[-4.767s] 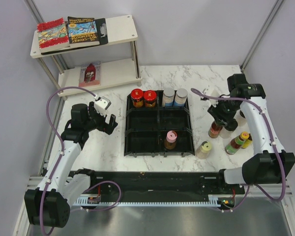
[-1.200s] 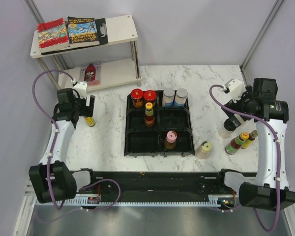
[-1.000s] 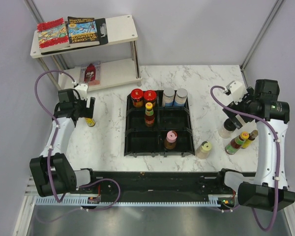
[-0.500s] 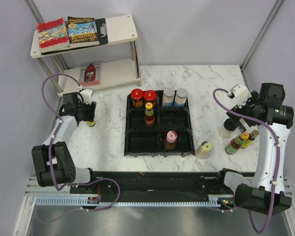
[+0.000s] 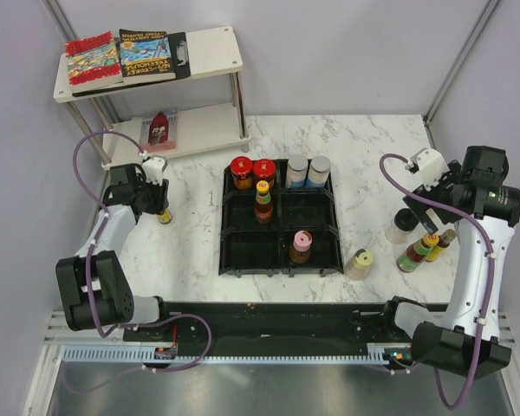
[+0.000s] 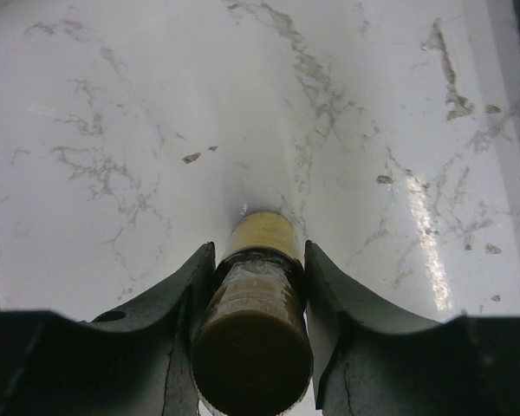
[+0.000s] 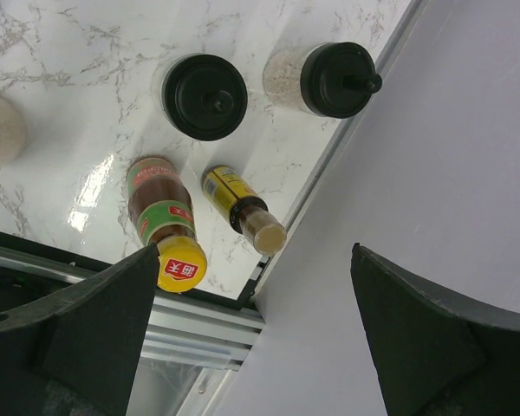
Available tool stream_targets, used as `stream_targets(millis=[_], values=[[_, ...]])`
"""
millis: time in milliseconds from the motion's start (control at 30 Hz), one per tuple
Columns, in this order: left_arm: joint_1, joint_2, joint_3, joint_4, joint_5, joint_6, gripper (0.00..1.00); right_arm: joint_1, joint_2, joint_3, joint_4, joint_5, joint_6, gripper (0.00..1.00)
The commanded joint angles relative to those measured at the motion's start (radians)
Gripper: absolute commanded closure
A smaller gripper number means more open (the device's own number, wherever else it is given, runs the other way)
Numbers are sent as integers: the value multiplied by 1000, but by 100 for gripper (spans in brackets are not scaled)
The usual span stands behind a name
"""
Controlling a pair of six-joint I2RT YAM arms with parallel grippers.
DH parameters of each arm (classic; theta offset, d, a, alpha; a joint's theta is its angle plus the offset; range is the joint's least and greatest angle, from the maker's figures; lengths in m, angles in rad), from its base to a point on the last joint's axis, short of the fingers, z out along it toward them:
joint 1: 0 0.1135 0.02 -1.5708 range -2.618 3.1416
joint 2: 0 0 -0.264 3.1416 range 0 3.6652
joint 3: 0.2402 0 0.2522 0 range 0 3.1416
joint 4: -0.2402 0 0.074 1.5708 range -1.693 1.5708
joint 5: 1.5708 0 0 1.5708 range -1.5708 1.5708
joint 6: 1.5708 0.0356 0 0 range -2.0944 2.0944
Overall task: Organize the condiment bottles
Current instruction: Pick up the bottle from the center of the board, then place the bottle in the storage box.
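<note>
My left gripper should lift next, move right in the top view, lower the bottle into the tray's near section beside the pink-capped jar and let go, because that section is empty.
A small dark condiment bottle point(image 6: 252, 347) with a yellow label stands on the marble at the left; in the top view this bottle point(image 5: 164, 217) is just beside the arm. My left gripper point(image 6: 258, 248) is shut on it, a finger pressing each side of its neck. My right gripper point(image 7: 256, 251) hangs wide open above the right table edge, holding nothing. Below it stand a yellow-capped brown bottle point(image 7: 166, 227), a slim cream-capped bottle point(image 7: 243, 211) and two black-capped jars point(image 7: 204, 96). Inside the black tray point(image 5: 226, 260) are two red-capped jars point(image 5: 242, 171), two silver-capped jars point(image 5: 297, 170), a yellow-capped sauce bottle point(image 5: 263, 201) and a pink-capped jar point(image 5: 301, 245).
A pale jar point(image 5: 360, 263) stands right of the tray. A white two-tier shelf point(image 5: 212, 48) with colourful books point(image 5: 121, 57) stands at the back left, close behind my left arm. The enclosure wall point(image 7: 433, 156) runs along the right table edge.
My left gripper has come down around the small dark bottle and its fingers have closed in on it. My right gripper has risen, moved right and opened.
</note>
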Motion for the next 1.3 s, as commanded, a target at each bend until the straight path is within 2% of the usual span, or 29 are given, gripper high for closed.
stream_targets(millis=[0,100,200,333,400,533,633,833,1133,1267], values=[[-2,-95,8,-115,216,79,98,-34,26,67,-16,-7,-1,2],[-11,-178,37,-202,359,124,98,-57,53,86,-24,-3,-3,2],[-68,-272,63,-304,413,159,98,-87,78,111,-54,-7,-30,2],[-257,-397,53,-366,382,162,98,-119,100,123,-105,2,-79,2],[-313,-432,53,-378,364,151,98,-151,107,120,-143,2,-114,2],[-456,-446,43,-401,343,127,98,-205,119,139,-192,-18,-179,2],[-529,-437,25,-391,339,107,98,-217,104,137,-193,-15,-188,2],[-617,-420,-29,-263,289,37,98,-220,78,91,-193,8,-220,2],[-727,-379,-105,-86,180,4,98,-220,58,-33,-194,0,-374,2],[-775,-304,-112,-50,114,10,98,-220,55,-76,-194,-40,-460,2]])
